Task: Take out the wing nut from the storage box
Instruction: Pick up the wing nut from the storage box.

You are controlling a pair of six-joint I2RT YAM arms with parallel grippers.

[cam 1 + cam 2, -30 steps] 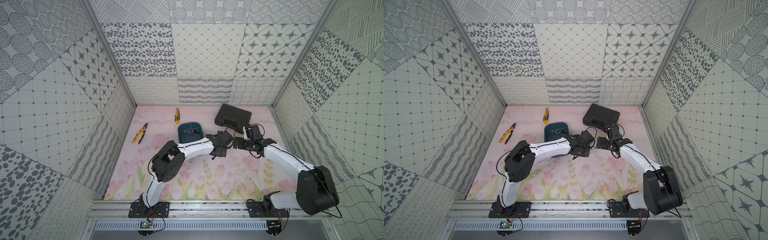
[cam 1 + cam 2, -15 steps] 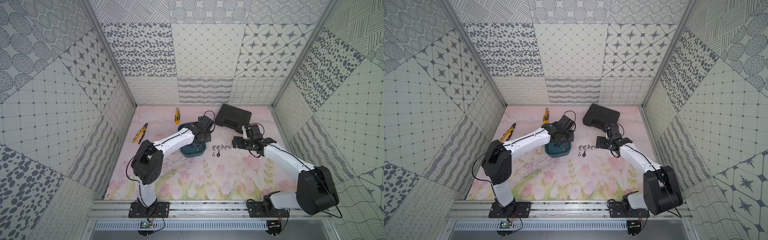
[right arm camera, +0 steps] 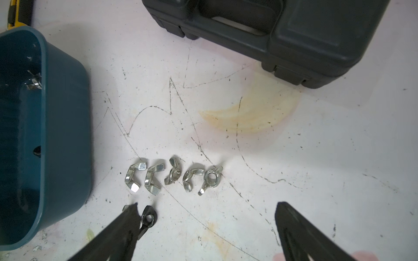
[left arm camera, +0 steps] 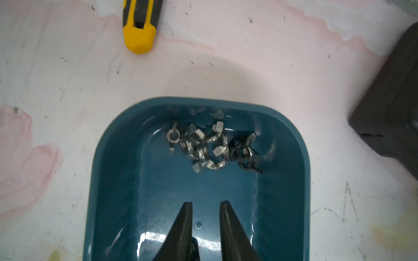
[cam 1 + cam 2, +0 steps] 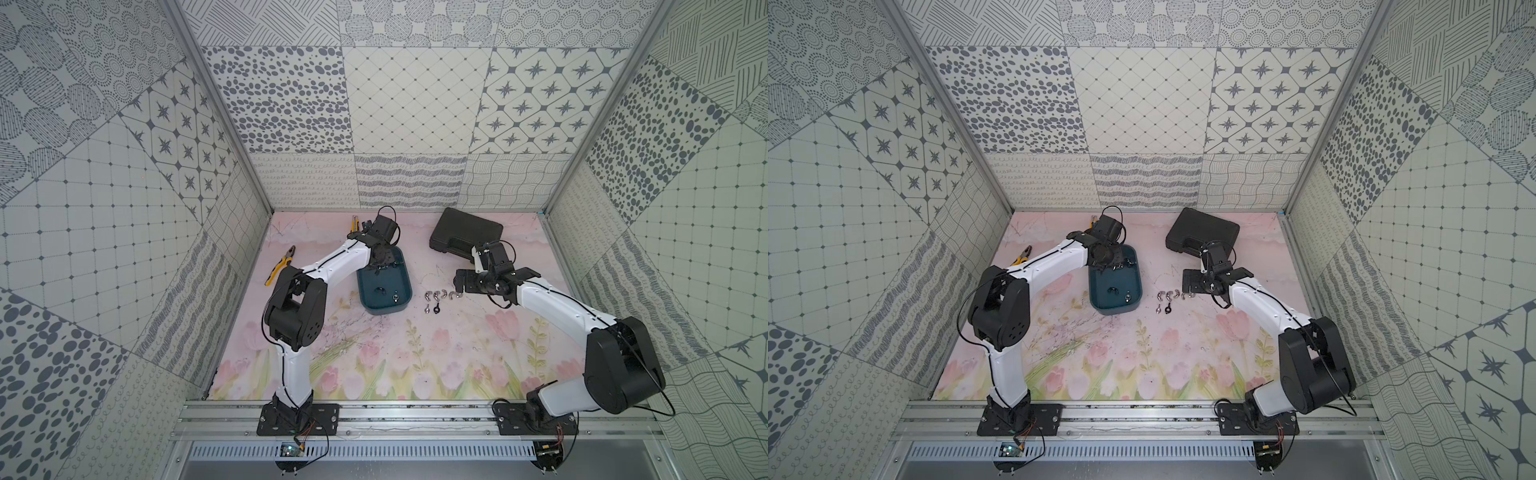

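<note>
My left gripper should move outward and down onto the silver wing nut [image 4: 173,136] next, at the edge of the pile toward the pliers, because the nut lies a little apart.
The dark teal storage box [image 5: 384,309] [image 5: 1115,309] stands on the mat left of centre. A pile of silver and black wing nuts [image 4: 203,146] lies at its far end, and two more wing nuts [image 5: 395,296] lie apart nearer the front. My left gripper [image 4: 205,203] hangs inside the box short of the pile, open by a narrow gap with nothing in it. Several wing nuts [image 3: 174,176] [image 5: 440,296] lie in a row on the mat right of the box [image 3: 65,135]. My right gripper [image 3: 207,204] is open wide just behind that row, one finger beside a black wing nut [image 3: 148,218].
A black hard-shell case [image 5: 465,235] [image 3: 294,34] lies at the back right, close behind my right wrist. A yellow utility knife [image 4: 140,24] lies beyond the box's far end. Yellow-handled pliers [image 5: 282,266] lie by the left wall. Patterned walls enclose the mat.
My left arm has swung from the mat right of the box, near the right gripper, back over the box's far end, and its jaws have parted a little. The right arm has shifted a little to the left.
</note>
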